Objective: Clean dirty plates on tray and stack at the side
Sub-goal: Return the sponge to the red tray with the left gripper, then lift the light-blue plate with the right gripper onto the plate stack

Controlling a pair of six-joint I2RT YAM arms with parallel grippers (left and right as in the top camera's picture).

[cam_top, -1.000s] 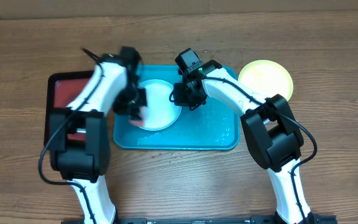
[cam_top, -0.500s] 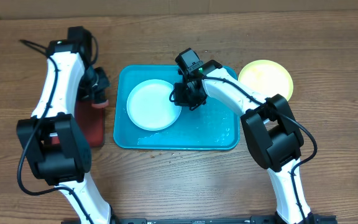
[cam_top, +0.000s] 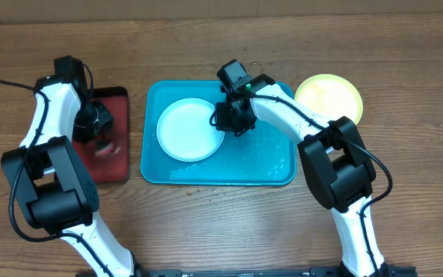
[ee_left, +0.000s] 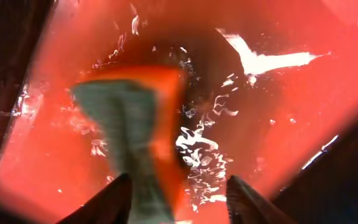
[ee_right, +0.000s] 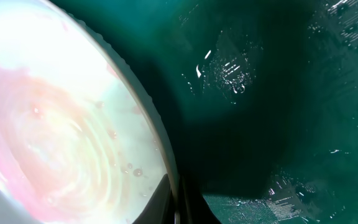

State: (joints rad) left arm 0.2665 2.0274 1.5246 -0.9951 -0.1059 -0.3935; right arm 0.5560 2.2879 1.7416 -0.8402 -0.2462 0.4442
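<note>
My right gripper rises, carries the white plate (cam_top: 189, 129) across and lowers it onto the yellow-green plate (cam_top: 328, 97) next, since that lies to the gripper's right in the overhead view.
The white plate (cam_top: 189, 129) lies at the left of the teal-blue tray (cam_top: 268, 163). My right gripper (cam_top: 226, 120) is shut on its right rim; the right wrist view shows the fingers (ee_right: 175, 200) pinching the rim of the wet plate (ee_right: 55, 124) over the tray floor (ee_right: 291, 93). The yellow-green plate (cam_top: 328, 97) lies on the table right of the tray. My left gripper (cam_top: 97, 123) is open over the red tray (cam_top: 118, 100), and a green-and-orange sponge (ee_left: 135, 134) shows blurred below its spread fingers (ee_left: 182, 202).
The red black-rimmed tray (ee_left: 291, 93) is wet and stands left of the teal tray. The sponge (cam_top: 108, 146) is a blur on it in the overhead view. Water droplets cover the teal tray's floor. A cardboard edge runs along the table's back.
My left arm has swung left from the white plate to the red tray, carrying the sponge, and its fingers are now spread. The right arm and white plate have not moved.
</note>
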